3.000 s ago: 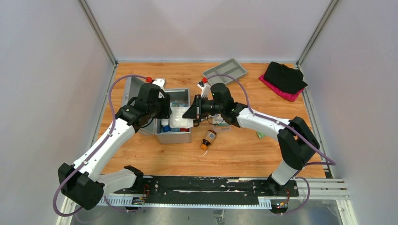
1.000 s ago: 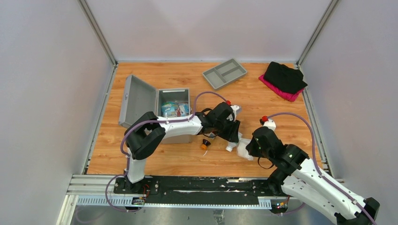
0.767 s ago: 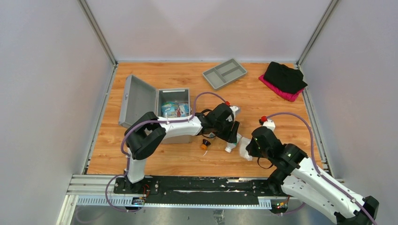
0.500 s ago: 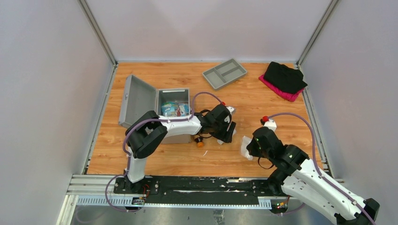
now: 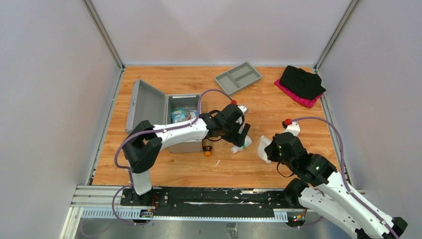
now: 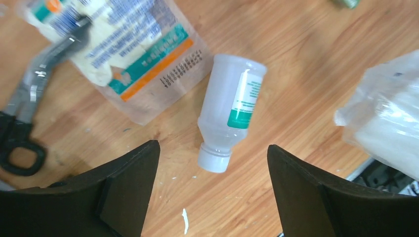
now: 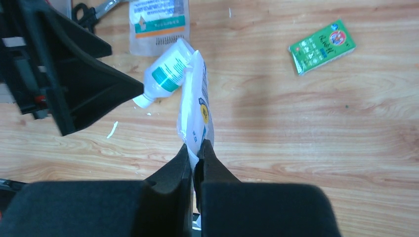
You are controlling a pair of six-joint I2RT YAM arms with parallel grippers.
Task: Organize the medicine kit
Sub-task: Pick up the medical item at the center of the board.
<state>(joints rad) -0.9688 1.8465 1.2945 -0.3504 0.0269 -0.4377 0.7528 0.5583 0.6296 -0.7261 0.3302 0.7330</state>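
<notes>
The open box has packets inside, so my right gripper should next move to it, outward and to the left in the top view, and release over its interior (image 5: pixel 182 111).
The grey medicine box (image 5: pixel 174 145) stands open with its lid (image 5: pixel 144 103) up and packets inside. My left gripper (image 5: pixel 240 136) (image 6: pixel 212 150) is open and empty, its jaws wide on either side of the cap of a white bottle with a green label (image 6: pixel 230 108) (image 5: pixel 241 146) that lies on the table. My right gripper (image 5: pixel 268 149) (image 7: pixel 196 146) is shut on a white plastic packet (image 7: pixel 194 106) (image 5: pixel 262 149) and holds it just right of that bottle (image 7: pixel 165 74). A brown bottle with an orange cap (image 5: pixel 207 150) lies beside the box.
A pouch with an orange stripe (image 6: pixel 133 54) (image 7: pixel 158 22) and scissors (image 6: pixel 22 123) lie behind the bottle. A green box (image 7: pixel 322 45) lies to the right. A grey divided tray (image 5: pixel 238 77) and a black and pink cloth (image 5: pixel 301 82) sit at the back.
My left gripper has moved right, away from the box, and the white bottle now shows. The brown bottle has slid left to the box. My right gripper has moved right with the packet.
</notes>
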